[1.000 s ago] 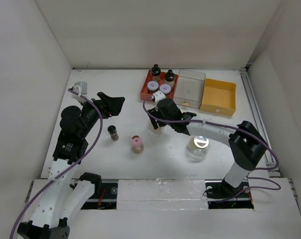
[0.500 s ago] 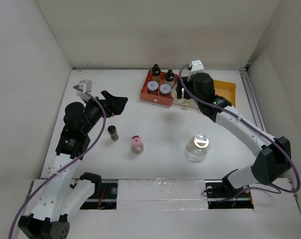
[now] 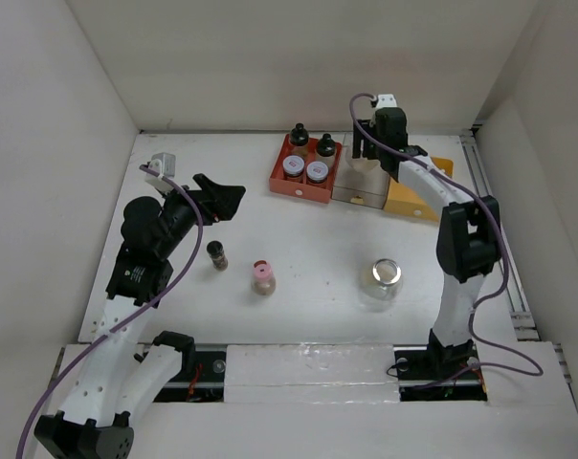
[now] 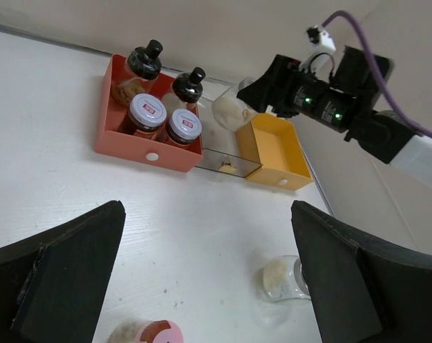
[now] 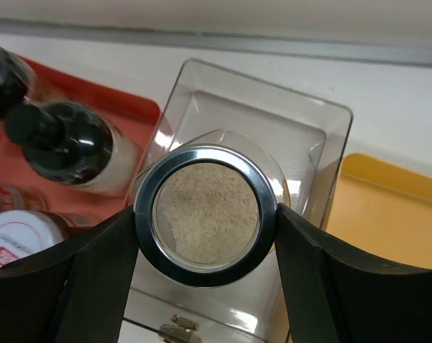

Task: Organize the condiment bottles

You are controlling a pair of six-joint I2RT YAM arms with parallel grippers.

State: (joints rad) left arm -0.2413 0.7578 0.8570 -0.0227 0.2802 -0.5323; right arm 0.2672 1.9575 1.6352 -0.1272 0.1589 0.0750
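Observation:
My right gripper lowers and shifts outward next, away from the red tray. The jar of pale grains should go onto the far part of the clear tray's bottom (image 5: 302, 136), since that tray is empty.
My right gripper (image 3: 364, 151) is shut on a clear glass jar (image 5: 205, 214) of pale grains and holds it over the clear tray (image 5: 302, 136); the jar also shows in the left wrist view (image 4: 230, 112). The red tray (image 3: 281, 182) holds two black-capped bottles (image 3: 299, 134) (image 3: 325, 143) and two white-lidded spice jars (image 3: 293, 165) (image 3: 317, 171). A second glass jar (image 3: 382, 277), a pink-capped bottle (image 3: 262, 276) and a dark slim shaker (image 3: 216, 254) stand on the table. My left gripper (image 3: 222, 196) is open and empty, above the table left of the red tray.
The orange tray (image 3: 418, 196) sits right of the clear tray (image 3: 366, 180), at the back right. White walls close in the table on the left, back and right. My right arm reaches along the right side to the back.
My right gripper has carried the glass jar from the table's middle back and to the right, to over the clear tray. My left arm has hardly moved.

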